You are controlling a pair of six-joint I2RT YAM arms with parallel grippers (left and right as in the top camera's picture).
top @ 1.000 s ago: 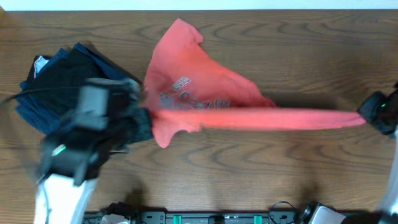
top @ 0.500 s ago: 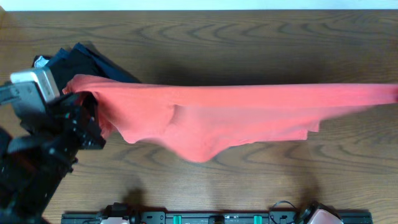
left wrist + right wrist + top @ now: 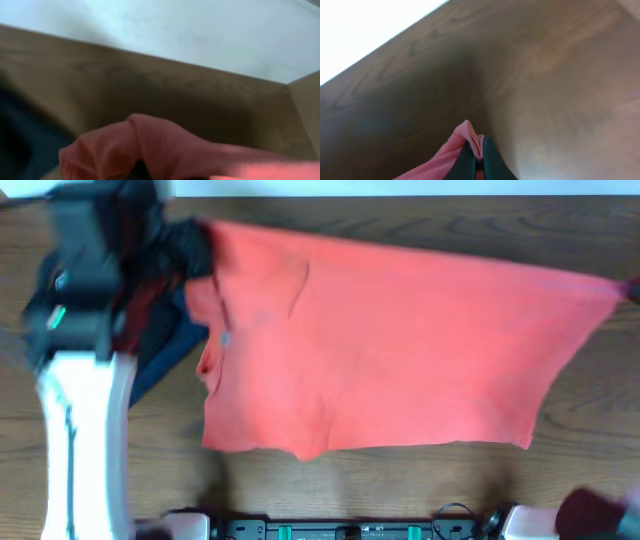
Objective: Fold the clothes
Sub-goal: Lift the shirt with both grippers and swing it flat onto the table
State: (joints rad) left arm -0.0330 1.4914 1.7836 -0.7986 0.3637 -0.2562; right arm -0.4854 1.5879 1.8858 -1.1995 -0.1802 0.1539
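Observation:
My left gripper will next go back and down to the table beside the navy-blue clothes and release the shirt's shoulder, since the shirt hangs stretched between both grippers.
The coral-red T-shirt [image 3: 380, 350] is stretched wide above the table in the overhead view, plain side up, its lettering hidden. My left gripper [image 3: 190, 248] holds its far left corner; the left wrist view shows bunched coral cloth [image 3: 150, 147] over the jaws. My right gripper [image 3: 630, 288] sits at the frame's right edge, holding the far right corner. In the right wrist view its two dark fingers [image 3: 479, 159] are pinched shut on a fold of the shirt [image 3: 465, 135].
Folded navy-blue and black garments [image 3: 165, 345] lie at the left, partly under the shirt and my left arm [image 3: 85, 410]. The wooden table [image 3: 400, 480] shows along the front. A white surface [image 3: 200, 35] lies beyond the table's far edge.
Both grippers have carried the shirt toward the far side of the table and lifted it, stretched out, above the table. The left arm swung from the front left to the far left.

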